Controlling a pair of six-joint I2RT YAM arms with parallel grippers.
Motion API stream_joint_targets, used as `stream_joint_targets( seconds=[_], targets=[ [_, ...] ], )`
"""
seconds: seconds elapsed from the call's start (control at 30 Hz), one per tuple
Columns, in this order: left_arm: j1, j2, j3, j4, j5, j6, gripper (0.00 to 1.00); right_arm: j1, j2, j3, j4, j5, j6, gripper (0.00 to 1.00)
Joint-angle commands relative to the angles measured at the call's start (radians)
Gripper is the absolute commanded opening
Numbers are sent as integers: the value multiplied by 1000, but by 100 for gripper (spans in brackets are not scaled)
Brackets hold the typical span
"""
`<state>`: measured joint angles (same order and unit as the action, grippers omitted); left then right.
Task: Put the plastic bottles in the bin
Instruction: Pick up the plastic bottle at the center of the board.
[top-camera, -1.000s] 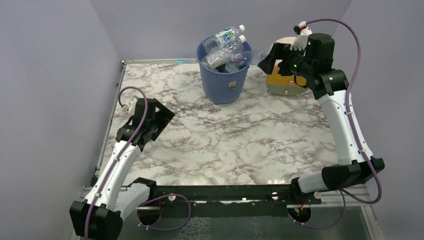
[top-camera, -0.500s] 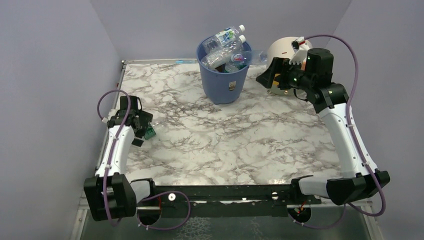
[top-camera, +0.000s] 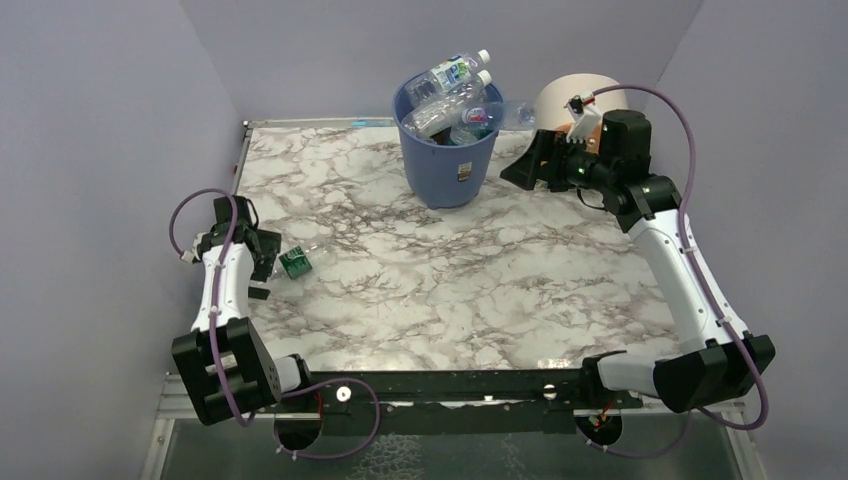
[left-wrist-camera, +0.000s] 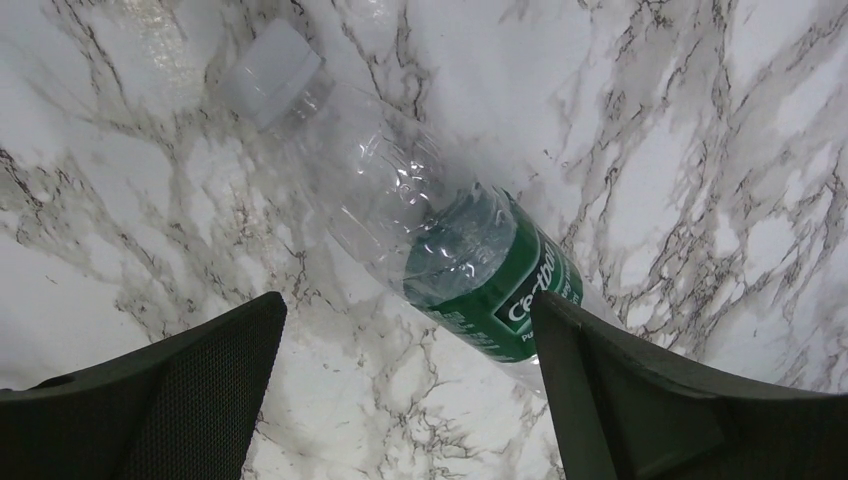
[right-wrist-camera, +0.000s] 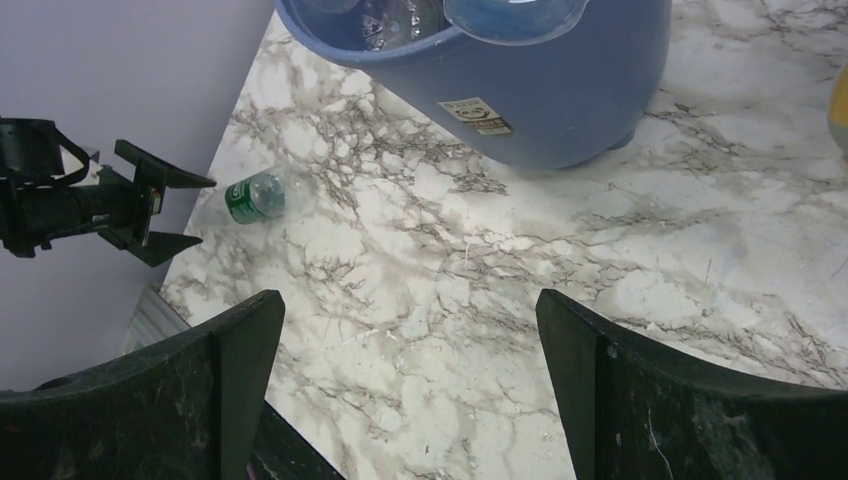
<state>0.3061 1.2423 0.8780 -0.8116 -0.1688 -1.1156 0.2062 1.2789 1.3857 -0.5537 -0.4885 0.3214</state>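
Only one finger is by the label, so my left gripper lowers next and shifts toward the bottle until the fingers straddle the green label (top-camera: 295, 263) (left-wrist-camera: 490, 275).
One plastic bottle (top-camera: 296, 263) lies on its side on the marble table at the left, clear with a green label (left-wrist-camera: 490, 275) and a white cap (left-wrist-camera: 270, 75). My left gripper (top-camera: 270, 264) (left-wrist-camera: 407, 305) hangs open just left of it, and the bottle's label end lies by the right fingertip, not gripped. The blue bin (top-camera: 447, 160) (right-wrist-camera: 560, 100) stands at the back centre, heaped with several bottles (top-camera: 452, 95) that stick out above its rim. My right gripper (top-camera: 522, 160) (right-wrist-camera: 410, 300) is open and empty in the air to the right of the bin. The right wrist view also shows the lying bottle (right-wrist-camera: 255, 195).
A cream drum (top-camera: 565, 95) stands behind the right arm at the back right. Grey walls close in on the left, back and right. The table's metal edge (top-camera: 240, 170) runs along the left, close to the left arm.
The left arm has swung left and dropped low, so the lying bottle shows beside its open jaws. The right gripper has come down and pulled back from the bin's rim.
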Motion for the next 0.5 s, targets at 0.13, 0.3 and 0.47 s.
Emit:
stream_joint_targets(
  seconds=[0.13,0.3,0.47],
  targets=[
    [27,38,-30,36,6,15,99,2,-53,-79,65,-95,16,100],
    [28,77,-54,68,11,22,99,2,-65,-112,82,-118,19,100],
    [27,115,-94,125,73,57,88,2,-66,-132,95,-130,18,100]
  ],
)
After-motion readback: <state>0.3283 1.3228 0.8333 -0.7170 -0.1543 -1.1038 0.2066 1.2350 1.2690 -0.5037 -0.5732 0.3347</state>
